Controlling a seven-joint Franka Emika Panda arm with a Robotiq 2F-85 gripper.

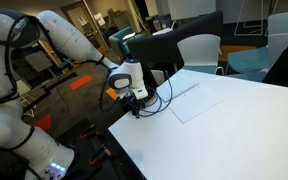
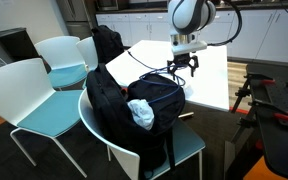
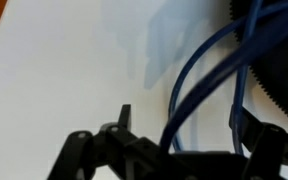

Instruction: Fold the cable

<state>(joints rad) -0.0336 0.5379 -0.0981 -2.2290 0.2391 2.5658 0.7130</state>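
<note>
The dark blue pieces of the cable are already between my gripper's open fingers. My gripper will stay where it is next, low over the table, and close its fingers on them.
The cable is a thin dark blue cord lying in loops on the white table. In the wrist view several of its strands run between my two fingers. My gripper is open, its fingers well apart on either side of those strands, low over the table. In an exterior view the gripper is at the table's near-left edge, and the cable trails from it across the table. In an exterior view the gripper hangs over the table edge, with the cable beside it.
A clear flat sheet lies on the table past the cable. A bulky black backpack sits on a chair right at the table's edge. Several white and teal chairs stand around the table.
</note>
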